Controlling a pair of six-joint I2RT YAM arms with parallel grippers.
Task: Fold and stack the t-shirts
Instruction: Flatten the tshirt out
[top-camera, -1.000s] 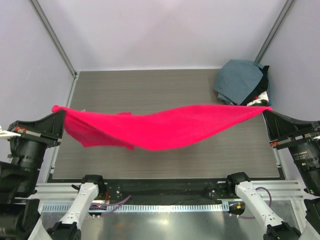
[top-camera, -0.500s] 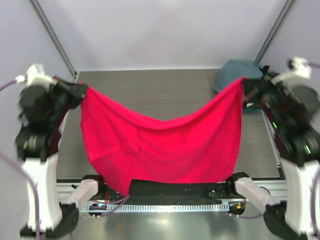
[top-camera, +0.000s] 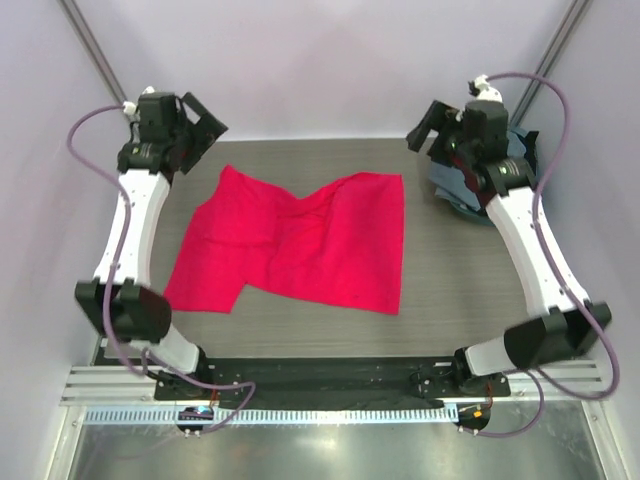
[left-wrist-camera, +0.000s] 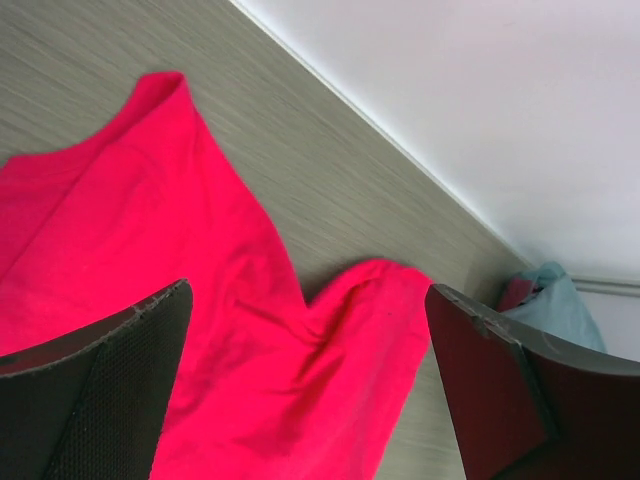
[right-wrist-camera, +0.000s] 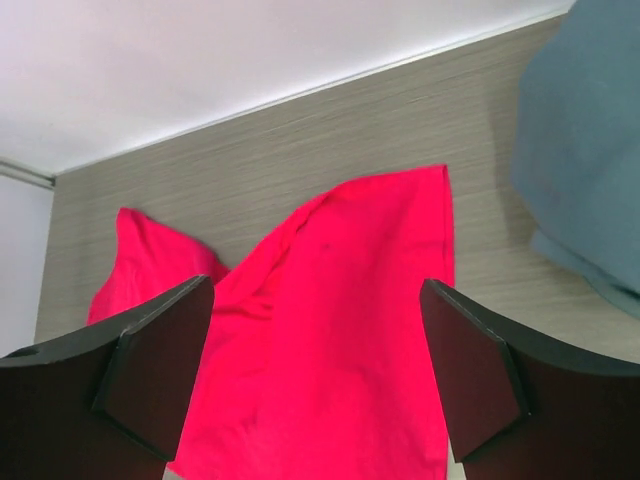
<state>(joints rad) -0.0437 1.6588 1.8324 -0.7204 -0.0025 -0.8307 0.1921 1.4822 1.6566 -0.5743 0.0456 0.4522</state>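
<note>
Next, my right gripper moves back and down onto the red t-shirt's near corner on the pile's side (top-camera: 396, 308), because it lies flat and uncovered.
A bright red t-shirt (top-camera: 300, 245) lies spread on the grey wood-grain table, rumpled along its far edge. It also shows in the left wrist view (left-wrist-camera: 190, 330) and the right wrist view (right-wrist-camera: 330, 330). My left gripper (top-camera: 203, 122) hangs open above the table's far left corner, off the shirt's far left corner. My right gripper (top-camera: 432, 127) hangs open above the far right, just beyond the shirt's far right corner. Nothing sits between either pair of fingers. A slate grey-blue t-shirt (right-wrist-camera: 590, 150) lies in a pile at the far right, mostly hidden behind my right arm in the top view.
The pile of shirts (top-camera: 455, 185) sits at the far right corner of the table (top-camera: 470, 300). Pale walls close the back and both sides. A metal rail (top-camera: 320, 415) runs along the near edge by the arm bases.
Both grippers let go of the red shirt, which dropped from hanging stretched between them to lying flat on the table. Both arms swung down to the far corners.
</note>
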